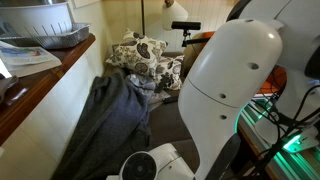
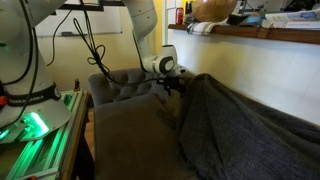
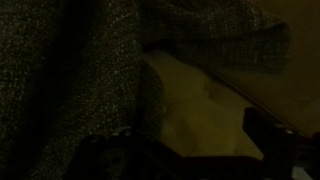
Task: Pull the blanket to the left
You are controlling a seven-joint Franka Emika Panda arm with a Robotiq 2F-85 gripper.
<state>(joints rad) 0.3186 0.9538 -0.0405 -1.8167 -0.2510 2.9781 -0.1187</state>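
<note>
I will next move my gripper outward, to the left in the wrist view, and close it on the blanket's upper edge, as only bare sofa fabric is between its open fingers.
The dark grey blanket lies rumpled in long folds over the sofa seat and backrest; it also shows in an exterior view and fills the left of the wrist view. My gripper hangs low at the blanket's edge near the sofa back. In the dark wrist view the gripper is open, with bare sofa fabric between the fingers. Its left finger is at the blanket's edge and its right finger is over the upholstery. The gripper is hidden behind the arm in the exterior view with the cushions.
Cream-and-black floral cushions sit at the far end of the brownish-grey sofa. A wooden counter with a basket runs behind the sofa. The green-lit robot base stands beside it. The white arm blocks much of one view.
</note>
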